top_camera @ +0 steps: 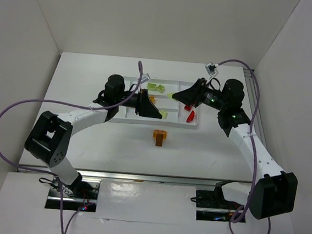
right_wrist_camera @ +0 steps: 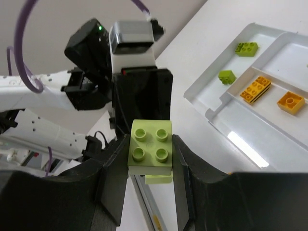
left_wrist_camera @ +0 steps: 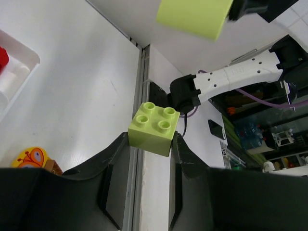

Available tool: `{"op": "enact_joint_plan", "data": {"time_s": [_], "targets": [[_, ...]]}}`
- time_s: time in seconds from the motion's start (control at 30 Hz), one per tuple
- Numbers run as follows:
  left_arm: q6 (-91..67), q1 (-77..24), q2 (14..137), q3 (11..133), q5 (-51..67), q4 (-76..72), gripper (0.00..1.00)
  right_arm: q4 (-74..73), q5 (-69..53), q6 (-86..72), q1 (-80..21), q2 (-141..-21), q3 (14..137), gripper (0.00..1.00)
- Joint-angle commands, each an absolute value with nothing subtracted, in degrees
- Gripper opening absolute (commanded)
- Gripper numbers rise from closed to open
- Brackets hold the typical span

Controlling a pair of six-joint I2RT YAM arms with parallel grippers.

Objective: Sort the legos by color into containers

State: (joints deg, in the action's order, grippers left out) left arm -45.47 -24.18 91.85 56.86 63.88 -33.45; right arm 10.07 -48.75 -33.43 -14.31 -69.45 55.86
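Next, my left gripper swings outward and tilts down over the tray's far section [top_camera: 154, 90], which lies outward and below it. It then releases where matching lime legos lie.
Each gripper is shut on a lime green lego. In the left wrist view the left gripper [left_wrist_camera: 151, 139] pinches a four-stud lime lego [left_wrist_camera: 154, 126] by its sides. In the right wrist view the right gripper [right_wrist_camera: 150, 142] clamps another lime lego [right_wrist_camera: 150, 147]. From above, the left gripper [top_camera: 159, 114] and right gripper [top_camera: 174, 95] face each other over the white tray [top_camera: 174, 114]. Two lime legos [top_camera: 158, 87] lie in its far compartment, and red legos [top_camera: 190, 116] lie at its right end. Orange legos [right_wrist_camera: 255, 88] sit in a middle compartment.
An orange-brown lego [top_camera: 160, 135] lies on the table just in front of the tray, also showing as a butterfly-printed piece [left_wrist_camera: 31, 158] in the left wrist view. White walls enclose the table on three sides. A metal rail [top_camera: 139, 177] runs along the near edge.
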Motion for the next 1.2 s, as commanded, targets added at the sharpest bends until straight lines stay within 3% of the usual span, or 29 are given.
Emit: {"op": "enact_joint_plan", "data": {"time_s": [0.0, 0.13, 0.2, 0.3, 0.5, 0.73, 0.97, 1.0, 1.17], "targets": [[-46.7, -24.3, 91.1, 55.7, 65.0, -38.8, 0.0, 16.5, -45.0, -35.4, -14.1, -69.3, 58.2, 0.06], [-44.3, -23.6, 89.2, 55.2, 62.9, -34.2, 0.0, 12.8, -36.5, -33.8, -14.1, -72.0, 60.3, 0.06], [-39.2, -22.2, 86.7, 57.8, 58.2, -18.3, 0.0, 6.6, -29.3, -32.4, -14.7, -76.9, 62.9, 0.06], [-30.6, -22.2, 84.4, 60.6, 40.3, 3.4, 0.0, -3.6, -15.3, -30.5, -17.7, -84.7, 70.8, 0.06], [-30.4, -21.5, 79.4, 63.1, 18.6, 14.6, 0.0, -10.5, 2.7, -27.6, -22.1, -99.3, 84.7, 0.06], [-30.8, -20.9, 94.7, 78.4, 13.2, 20.3, 0.0, -13.9, 15.4, -25.8, -25.0, -112.2, 94.7, 0.09], [-32.3, -20.2, 108.2, 91.5, 7.5, 22.0, 0.0, -13.4, 16.5, -24.7, -25.0, -120.8, 100.3, 0.13], [-32.3, -20.2, 109.2, 92.5, 6.9, 22.6, 0.0, -13.4, 16.5, -24.7, -25.0, -121.5, 100.9, 0.16], [-32.3, -19.0, 112.5, 95.6, 6.3, 23.1, 0.0, -13.4, 15.4, -23.6, -25.0, -123.4, 102.6, 0.66]]}}
